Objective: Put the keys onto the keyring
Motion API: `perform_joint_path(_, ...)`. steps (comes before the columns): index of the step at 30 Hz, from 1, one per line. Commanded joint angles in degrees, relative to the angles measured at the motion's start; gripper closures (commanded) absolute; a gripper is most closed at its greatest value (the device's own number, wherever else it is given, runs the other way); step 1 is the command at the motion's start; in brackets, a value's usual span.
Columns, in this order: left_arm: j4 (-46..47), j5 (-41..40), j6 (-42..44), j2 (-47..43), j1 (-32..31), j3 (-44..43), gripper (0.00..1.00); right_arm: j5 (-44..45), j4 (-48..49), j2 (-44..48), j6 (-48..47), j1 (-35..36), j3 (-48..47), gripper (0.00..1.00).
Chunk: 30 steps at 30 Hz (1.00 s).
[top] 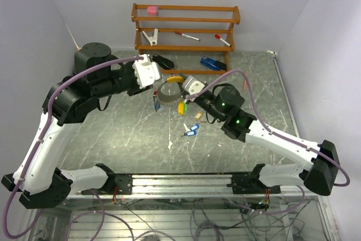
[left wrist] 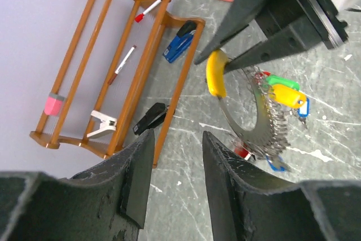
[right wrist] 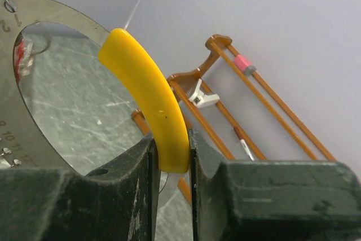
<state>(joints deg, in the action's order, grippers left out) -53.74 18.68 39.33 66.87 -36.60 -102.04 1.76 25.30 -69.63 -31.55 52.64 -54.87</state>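
Note:
I will lower my right gripper next, moving it right in the top view, and release the keyring (top: 167, 95) on the tabletop by the blue stapler, because that spot is clear.
The keyring (top: 167, 95) is a wide flat metal loop with a yellow sleeve (top: 176, 78), held at a tilt over the table. My right gripper (right wrist: 172, 150) is shut on the yellow sleeve (right wrist: 149, 100), and the metal band (right wrist: 51, 9) curves off to its left. Keys with yellow (left wrist: 287, 95), green (left wrist: 275, 80) and red (left wrist: 242, 152) tags hang on the keyring (left wrist: 248, 122). Two blue-tagged keys (top: 192, 131) lie loose on the table in front of it. My left gripper (left wrist: 177, 145) is open and holds nothing, just left of the loop (top: 155, 78).
A wooden rack (top: 186, 26) stands at the back and holds a pink eraser (top: 152, 10), a white clip (top: 151, 36) and two red-capped markers (top: 186, 36). A black stapler (top: 163, 62) and a blue stapler (top: 213, 63) lie by its feet.

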Motion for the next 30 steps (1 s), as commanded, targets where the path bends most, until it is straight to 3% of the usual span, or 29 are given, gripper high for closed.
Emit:
perform_joint_path(1, 3.2, -4.3, -0.6, -0.3, -0.2, -0.5, 0.5, 7.6, -2.1, 0.1, -8.4, 2.5, -2.1, 0.81)
perform_joint_path(7, 6.2, -10.5, -1.3, -1.5, -0.2, 1.8, 0.5, 24.7, -6.1, -5.9, -26.4, 6.2, -7.6, 0.83)
perform_joint_path(17, 8.7, -19.2, -0.6, -2.1, -0.2, 3.6, 0.5, 32.3, -6.2, -5.1, -36.6, 6.4, -5.5, 0.84)
perform_joint_path(23, 8.9, -21.6, -0.2, -2.5, -0.2, 5.7, 0.51, 28.6, -18.7, -7.4, -32.6, 6.5, -7.9, 0.84)
perform_joint_path(30, 9.5, -25.1, -0.2, -3.4, -0.2, 7.6, 0.51, 28.3, -23.3, -7.3, -26.0, 1.7, -6.7, 0.84)
